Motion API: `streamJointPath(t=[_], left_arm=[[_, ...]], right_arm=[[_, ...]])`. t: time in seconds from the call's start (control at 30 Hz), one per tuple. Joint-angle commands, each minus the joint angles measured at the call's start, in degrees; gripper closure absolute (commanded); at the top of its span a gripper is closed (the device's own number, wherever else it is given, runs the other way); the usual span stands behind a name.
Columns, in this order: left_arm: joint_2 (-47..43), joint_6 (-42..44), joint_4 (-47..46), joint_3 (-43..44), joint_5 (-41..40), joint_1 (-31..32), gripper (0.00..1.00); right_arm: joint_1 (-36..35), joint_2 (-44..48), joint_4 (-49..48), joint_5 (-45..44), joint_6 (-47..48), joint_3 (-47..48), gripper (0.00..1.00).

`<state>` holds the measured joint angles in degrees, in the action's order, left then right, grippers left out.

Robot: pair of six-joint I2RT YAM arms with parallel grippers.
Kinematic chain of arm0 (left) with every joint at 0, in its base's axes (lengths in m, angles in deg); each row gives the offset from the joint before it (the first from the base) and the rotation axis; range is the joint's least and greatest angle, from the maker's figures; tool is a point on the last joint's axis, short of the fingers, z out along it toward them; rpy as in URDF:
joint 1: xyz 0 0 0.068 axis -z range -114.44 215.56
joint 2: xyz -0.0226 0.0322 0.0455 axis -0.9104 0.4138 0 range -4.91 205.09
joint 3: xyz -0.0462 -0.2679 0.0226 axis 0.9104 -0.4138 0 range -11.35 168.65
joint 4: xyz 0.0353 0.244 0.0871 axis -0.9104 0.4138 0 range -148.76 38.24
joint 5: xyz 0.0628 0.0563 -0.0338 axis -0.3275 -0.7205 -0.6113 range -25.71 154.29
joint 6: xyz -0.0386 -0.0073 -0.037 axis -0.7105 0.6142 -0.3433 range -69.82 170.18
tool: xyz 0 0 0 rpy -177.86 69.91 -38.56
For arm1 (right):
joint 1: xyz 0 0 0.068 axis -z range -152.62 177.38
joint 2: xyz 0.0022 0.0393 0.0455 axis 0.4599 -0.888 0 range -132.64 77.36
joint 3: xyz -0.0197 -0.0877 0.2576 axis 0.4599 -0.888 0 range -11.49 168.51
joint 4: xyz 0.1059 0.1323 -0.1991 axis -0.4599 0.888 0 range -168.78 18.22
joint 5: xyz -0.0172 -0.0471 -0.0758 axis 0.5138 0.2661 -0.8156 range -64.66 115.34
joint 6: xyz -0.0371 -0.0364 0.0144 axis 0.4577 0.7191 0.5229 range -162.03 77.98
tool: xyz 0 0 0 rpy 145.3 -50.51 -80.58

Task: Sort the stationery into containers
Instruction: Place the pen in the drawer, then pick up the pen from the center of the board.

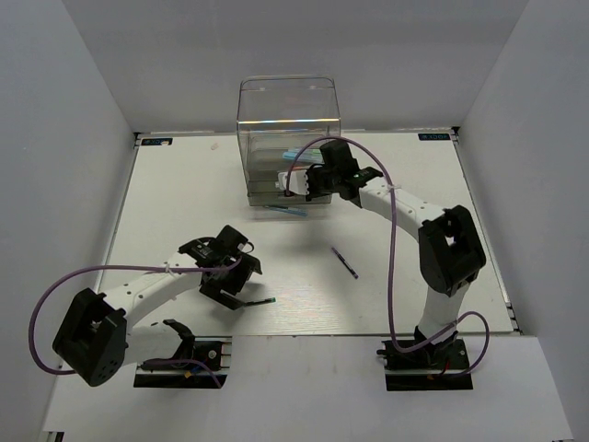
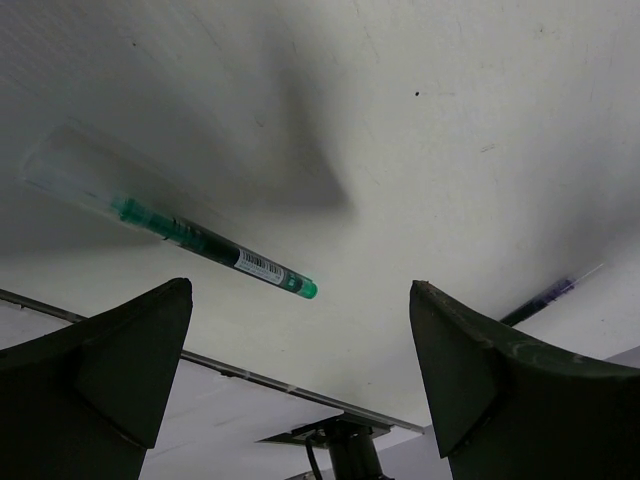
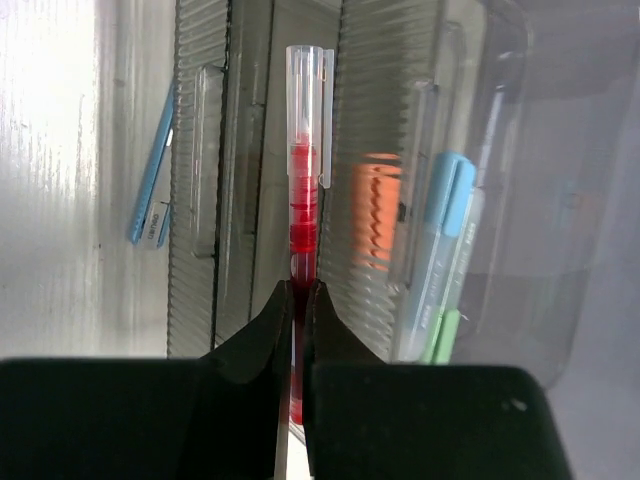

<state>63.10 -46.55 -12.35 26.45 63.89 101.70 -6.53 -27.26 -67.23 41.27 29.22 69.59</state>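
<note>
The green pen lies on the table below my left gripper's open fingers, so the gripper comes down onto the pen's labelled body next and closes on it.
The clear smoky drawer unit (image 1: 288, 138) stands at the back of the table. Right in front of its ribbed drawer fronts (image 3: 380, 150), my right gripper (image 3: 303, 290) is shut on a red pen (image 3: 304, 200) whose clear cap points along them. Behind the fronts lie an orange marker (image 3: 375, 215), a light blue marker (image 3: 445, 230) and a green marker (image 3: 440, 335). A blue pen (image 1: 287, 210) lies on the table by the unit. My left gripper (image 2: 300, 288) hangs open and holds nothing, with a green pen (image 2: 215, 250) on the table just beyond its fingertips. A dark purple pen (image 1: 345, 261) lies mid-table.
The white table (image 1: 184, 203) is boxed in by white walls on three sides. Its front edge (image 2: 250, 375) runs close under my left gripper, with the right arm's base (image 2: 345, 450) beyond. A purple cable (image 1: 391, 239) loops along the right arm.
</note>
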Motion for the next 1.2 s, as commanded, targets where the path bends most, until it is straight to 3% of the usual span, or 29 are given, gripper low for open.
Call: streamJointPath(t=[0.0, 0.03, 0.1, 0.2, 0.33, 0.6, 0.73, 0.87, 1.0, 1.17], left_arm=[[-0.5, -1.2, -0.9, -0.4, 0.8, 0.2, 0.00], [-0.5, -1.2, -0.9, -0.4, 0.8, 0.2, 0.00], [-0.5, -1.7, -0.9, -1.0, 0.8, 0.2, 0.00], [-0.5, -2.2, -0.9, -1.0, 1.4, 0.2, 0.00], [0.6, -2.2, -0.9, -1.0, 1.9, 0.2, 0.00], [2.3, -2.8, 0.3, 0.2, 1.9, 0.2, 0.00], [3.4, -3.3, 1.5, 0.8, 1.9, 0.2, 0.00], [5.2, -3.8, 2.8, 1.4, 3.1, 0.2, 0.03], [7.5, -4.3, 5.4, 2.5, 4.0, 0.8, 0.11], [9.2, -5.7, 4.1, 2.5, 3.5, 0.8, 0.30]], right_arm=[[-0.4, -1.4, 1.7, -1.1, 0.5, 4.8, 1.00], [-0.6, -1.7, 2.2, -1.5, 0.1, 5.2, 1.00], [-0.7, -3.2, 3.8, -2.0, -0.6, 6.8, 0.87], [-0.9, -3.8, 5.3, -2.6, -2.4, 8.0, 0.76], [-1.0, -3.0, 5.9, -2.7, -3.9, 7.3, 0.69], [-0.8, -0.1, 5.9, -0.9, -6.8, 4.8, 0.72], [-0.4, 6.2, 5.9, 3.6, -13.2, 3.1, 0.82], [-0.5, 13.0, 2.4, 6.6, -17.4, -5.1, 0.82], [-0.5, 20.2, -3.1, 7.2, -22.1, -15.7, 0.82], [-0.1, 27.4, -3.4, 6.8, -25.9, -22.6, 0.82]])
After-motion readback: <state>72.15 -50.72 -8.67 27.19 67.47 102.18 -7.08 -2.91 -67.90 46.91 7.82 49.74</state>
